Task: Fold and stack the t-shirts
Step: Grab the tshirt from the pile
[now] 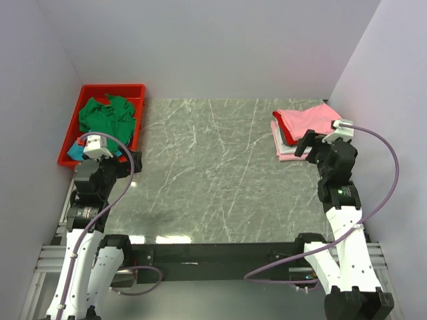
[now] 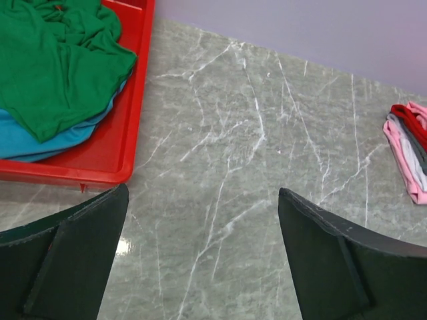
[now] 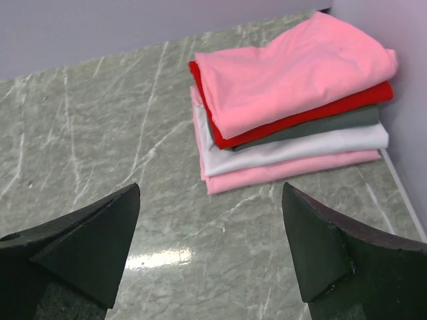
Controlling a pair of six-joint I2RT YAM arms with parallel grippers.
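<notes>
My left gripper will next move outward over the red tray, and then it will go down to the wall-side fold of the green t-shirt (image 1: pixel 92 115).
A crumpled green t-shirt (image 1: pixel 105 115) lies in the red tray (image 1: pixel 137 89) at the far left, on top of a teal-blue t-shirt (image 2: pixel 40 141); the green one also shows in the left wrist view (image 2: pixel 53 67). A stack of folded t-shirts (image 1: pixel 303 127) sits at the far right, pink on top, then red, grey, whitish and pink (image 3: pixel 293 100). My left gripper (image 2: pixel 203 200) is open and empty above the table beside the tray. My right gripper (image 3: pixel 210 200) is open and empty just in front of the stack.
The grey marble table (image 1: pixel 213 173) spans the middle. White walls close in the back and both sides. The red tray's rim (image 2: pixel 137 120) is near my left fingers. The right wall stands close to the right of the stack (image 3: pixel 413 80).
</notes>
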